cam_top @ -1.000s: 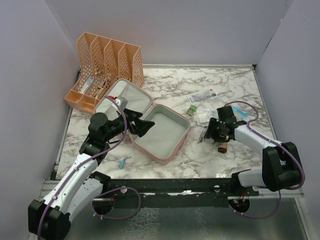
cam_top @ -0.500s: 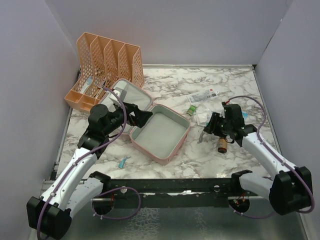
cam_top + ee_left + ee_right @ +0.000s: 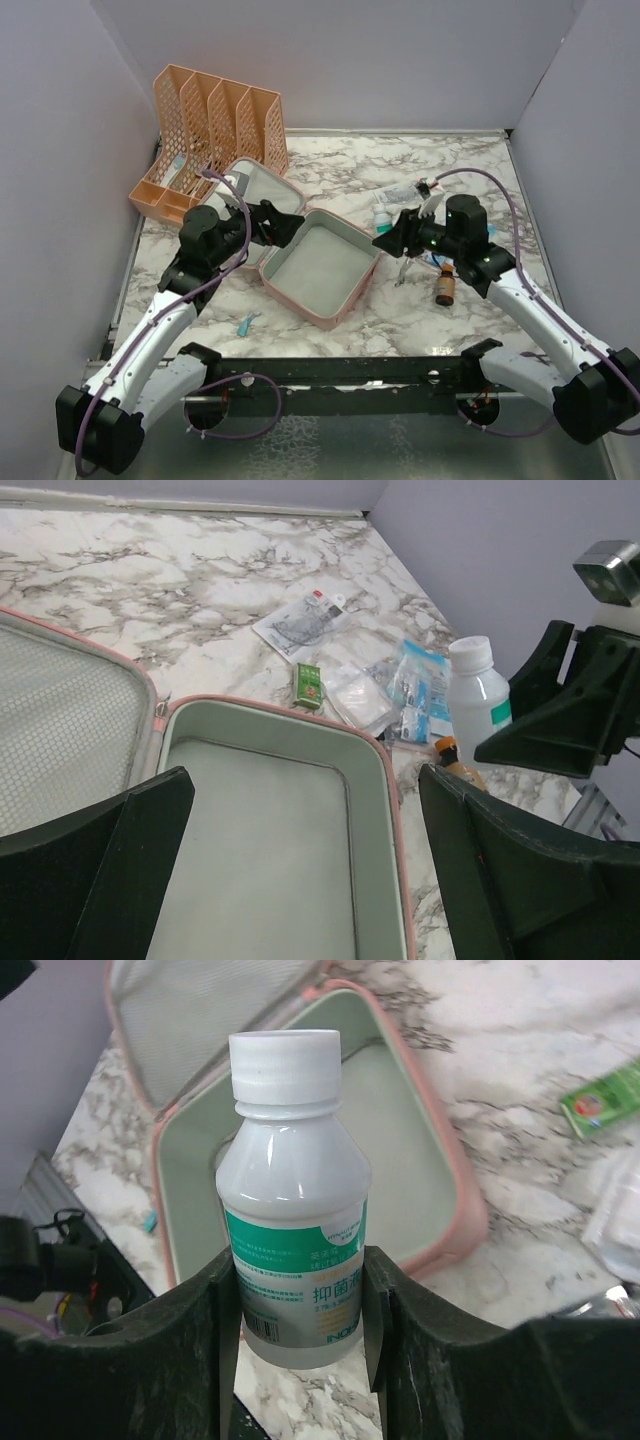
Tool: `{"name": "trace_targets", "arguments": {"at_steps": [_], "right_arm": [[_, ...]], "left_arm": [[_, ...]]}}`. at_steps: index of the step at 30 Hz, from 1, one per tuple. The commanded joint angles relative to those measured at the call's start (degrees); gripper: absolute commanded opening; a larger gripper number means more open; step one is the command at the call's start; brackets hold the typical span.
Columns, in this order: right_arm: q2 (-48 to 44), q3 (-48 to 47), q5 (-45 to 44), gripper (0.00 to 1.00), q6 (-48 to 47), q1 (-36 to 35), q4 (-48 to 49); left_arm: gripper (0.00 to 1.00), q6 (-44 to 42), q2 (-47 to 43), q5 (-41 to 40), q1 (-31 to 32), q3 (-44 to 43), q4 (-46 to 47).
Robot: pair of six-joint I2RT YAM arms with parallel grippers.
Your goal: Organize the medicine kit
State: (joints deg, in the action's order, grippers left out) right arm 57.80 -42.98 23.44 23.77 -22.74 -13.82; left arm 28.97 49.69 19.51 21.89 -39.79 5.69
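Observation:
The right gripper moves over the rim of the tray (image 3: pixel 390 780) next, tilts down and releases the bottle low in the bare tray's corner by the sachets.
The medicine kit (image 3: pixel 352 292) is a pink zip case lying open in the middle of the table, its pale green tray bare and its lid laid back to the left. My right gripper (image 3: pixel 392 240) hovers at the case's right edge, shut on a white bottle (image 3: pixel 295 1210) with a green label and white cap. In the right wrist view the fingers (image 3: pixel 215 1310) press both sides of the label, with the case's rim (image 3: pixel 465 1200) below. My left gripper (image 3: pixel 280 222) is open, with nothing between its fingers, over the hinge side of the tray (image 3: pixel 390 780).
An amber bottle (image 3: pixel 445 288) lies on the marble right of the case. A small green box (image 3: pixel 308 685), clear sachets (image 3: pixel 355 695) and a flat printed packet (image 3: pixel 300 625) are scattered behind it. An orange file rack (image 3: pixel 215 135) stands back left. A small teal piece (image 3: pixel 246 323) lies front left.
My right gripper closed on the white bottle, lifted it off the table and carried it left to the case's edge. My left gripper drew back a little toward the lid, still open.

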Motion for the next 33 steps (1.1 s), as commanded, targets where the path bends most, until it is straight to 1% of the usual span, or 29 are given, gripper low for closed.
{"name": "trace_targets", "arguments": {"at_steps": [1,4,10,13,18,22,26,30,33], "right_arm": [[2.0,-4.2,5.5,0.38,-3.9,-4.5,7.8],[4.5,-5.1,4.4,0.38,-5.7,-7.6,8.5],[11.9,-8.4,-4.8,0.38,-8.8,-14.1,8.0],[17.3,-11.1,-8.9,0.38,-12.1,-16.7,6.7],[27.2,-18.5,-18.5,0.38,-19.7,-19.8,0.0],[32.8,-23.3,-27.6,0.38,-24.6,-21.4,-6.8],[35.0,-24.4,-32.2,0.38,-27.4,-21.8,-10.6],[35.8,-23.7,-34.0,0.38,-29.4,-21.8,-11.7],[36.8,-24.1,-34.4,0.38,-30.9,-21.9,-13.3]], "left_arm": [[0.99,-0.2,0.4,-4.6,0.3,-2.9,3.4],[0.99,-2.7,0.0,-6.3,0.3,-3.5,3.9],[0.99,-9.2,-3.3,-10.0,0.3,-2.1,5.3],[0.99,-10.7,-5.8,-12.3,0.3,0.0,7.0],[0.99,-11.6,-8.9,-13.2,0.2,3.2,9.8],[0.99,-11.2,-11.3,-15.0,0.2,2.9,7.7],[0.99,-11.0,-14.0,-16.6,0.2,3.0,5.3],[0.99,-10.8,-16.0,-19.7,0.2,2.9,4.0],[0.99,-10.5,-16.8,-20.5,0.2,2.8,3.5]]}}
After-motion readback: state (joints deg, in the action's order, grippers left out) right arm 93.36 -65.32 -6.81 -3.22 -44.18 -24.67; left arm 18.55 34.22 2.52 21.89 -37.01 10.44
